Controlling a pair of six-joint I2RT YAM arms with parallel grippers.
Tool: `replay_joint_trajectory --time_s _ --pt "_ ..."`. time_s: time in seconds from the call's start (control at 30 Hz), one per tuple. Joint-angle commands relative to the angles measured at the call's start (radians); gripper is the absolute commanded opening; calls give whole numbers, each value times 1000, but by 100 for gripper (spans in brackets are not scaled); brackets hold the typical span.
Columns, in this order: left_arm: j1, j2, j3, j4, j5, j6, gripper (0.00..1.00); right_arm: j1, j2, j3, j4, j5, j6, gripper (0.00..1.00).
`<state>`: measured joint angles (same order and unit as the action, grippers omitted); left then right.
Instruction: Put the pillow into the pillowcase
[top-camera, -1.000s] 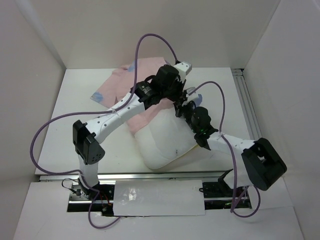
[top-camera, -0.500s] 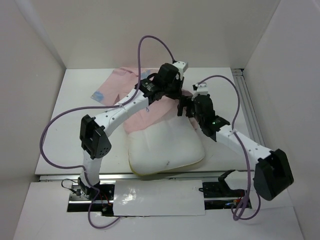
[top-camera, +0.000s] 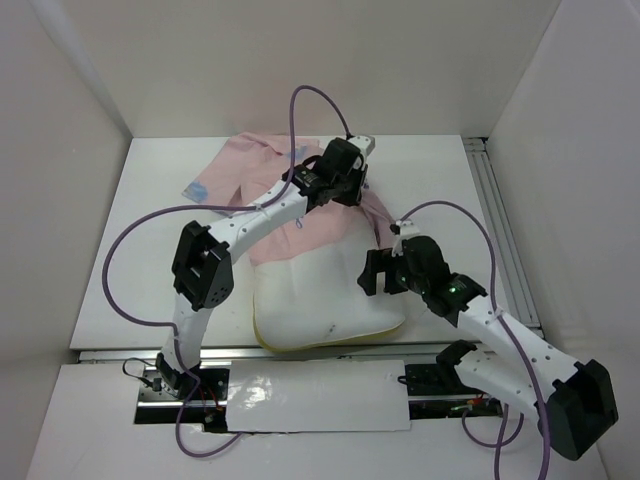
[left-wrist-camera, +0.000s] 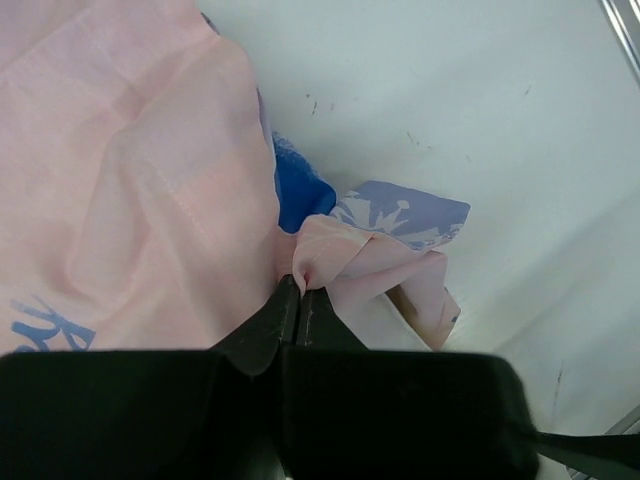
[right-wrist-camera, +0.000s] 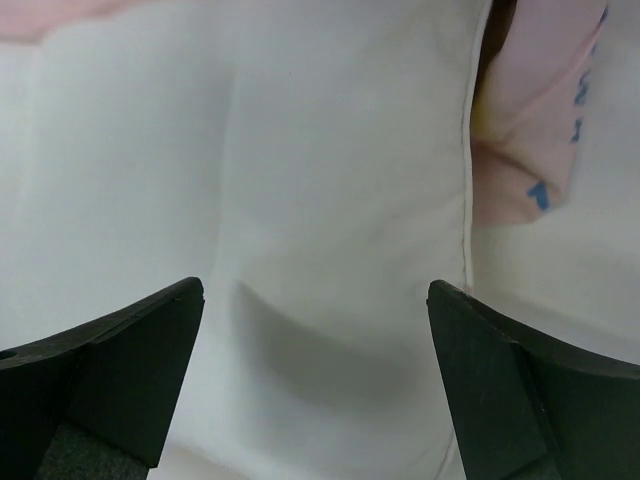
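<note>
The pale fabric near the pillow's side seam (right-wrist-camera: 335, 310) lies between the spread fingers of my open right gripper, so that gripper should move straight down onto it next.
The white pillow (top-camera: 320, 300) lies near the table's front edge, with a yellow strip along its near side. The pale pink pillowcase (top-camera: 250, 170) spreads behind it and covers the pillow's far end. My left gripper (top-camera: 346, 188) is at the case's far right and is shut on a pink fold of the pillowcase (left-wrist-camera: 150, 200), pinched at the left gripper's (left-wrist-camera: 298, 285) tips; blue print (left-wrist-camera: 300, 195) shows beside it. My right gripper (top-camera: 385, 272) hovers open over the pillow's right part. In the right wrist view the pillow (right-wrist-camera: 330, 150) fills the space under the wide-open right gripper (right-wrist-camera: 315, 300), with pink pillowcase (right-wrist-camera: 530, 130) at the right.
White walls enclose the table on three sides. A metal rail (top-camera: 500, 220) runs along the right edge and another along the front (top-camera: 300, 352). Purple cables (top-camera: 300, 110) loop above both arms. A blue corner of the case (top-camera: 195, 190) lies at the left.
My right gripper has opened, let go and drawn back toward the near right. The pillow has dropped flat by the front edge. My left gripper has stayed shut on the case and moved down.
</note>
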<state>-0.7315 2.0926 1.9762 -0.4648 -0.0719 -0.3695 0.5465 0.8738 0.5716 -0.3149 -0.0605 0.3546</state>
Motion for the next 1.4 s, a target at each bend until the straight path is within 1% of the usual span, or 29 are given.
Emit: replay_joint_trajectory --time_s 0.0,0.1,0.2,0.23,0.27,0.3,0.33,0.37,0.4,0.43,0.5,0.57,0.67,0.7,0.77,0.8,0.83,0.9,0.97,1.03,1.07,1.1,1.17,1.23,1.27,1.3,1.37 --pt "-3 -9 19 66 27 1 0 13 -22 -42 11 19 21 100" --pt "-3 -19 7 87 58 11 0 13 11 -79 65 77 -12 100" --pt "-3 -28 -13 87 89 30 0 13 102 -88 138 74 -34 100" --pt "-3 -38 -13 97 89 30 0 13 149 -88 202 56 -43 97" --pt "-3 -39 -13 97 105 44 0 13 169 -102 239 33 -55 88" --pt "-3 -48 -23 107 122 62 0 13 188 -102 275 -35 -87 74" --pt "-14 -58 -23 107 123 75 0 23 204 -92 302 -62 -101 24" --pt "-14 -59 -23 107 132 89 0 23 217 -72 303 -62 -112 1" --pt "-28 -71 -23 107 132 110 0 36 217 -49 287 6 -137 0" --pt "-28 -92 -23 107 103 110 0 49 208 -3 287 37 -160 0" --pt "-37 -136 -34 107 84 124 0 59 133 57 272 91 -224 0" --pt "-46 -173 -45 107 96 124 0 59 41 89 305 91 -264 0" --pt "-55 -248 -54 98 96 124 0 59 -41 129 348 91 -342 0" --pt "-78 -308 -54 98 96 124 0 59 -82 138 378 103 -357 0" --pt "-126 -364 -54 98 31 136 0 59 -105 163 404 119 -397 0" --pt "-146 -387 -54 98 3 147 0 59 -116 174 430 102 -419 0" --pt "-167 -425 -39 98 -23 162 0 59 -116 189 430 87 -445 0" --pt "-228 -447 -2 69 -113 188 0 59 -107 232 453 41 -535 0" --pt "-258 -456 36 55 -170 201 0 59 -93 250 505 27 -600 0" --pt "-290 -456 46 55 -146 201 0 59 -43 286 537 -4 -631 0" --pt "-302 -456 56 55 -109 217 0 59 -18 298 546 -53 -649 0" --pt "-313 -439 75 55 -109 218 0 59 6 309 563 -86 -649 0" --pt "-345 -405 136 36 -85 231 0 59 79 309 646 -152 -658 0" --pt "-355 -343 185 3 -54 231 0 59 129 318 736 -133 -634 0" --pt "-364 -326 220 -32 -52 231 0 59 129 318 775 -90 -616 0" --pt "-364 -325 220 -32 -78 222 0 59 119 283 815 -69 -615 0" --pt "-364 -325 167 -12 -173 222 0 59 81 251 868 -52 -606 0"
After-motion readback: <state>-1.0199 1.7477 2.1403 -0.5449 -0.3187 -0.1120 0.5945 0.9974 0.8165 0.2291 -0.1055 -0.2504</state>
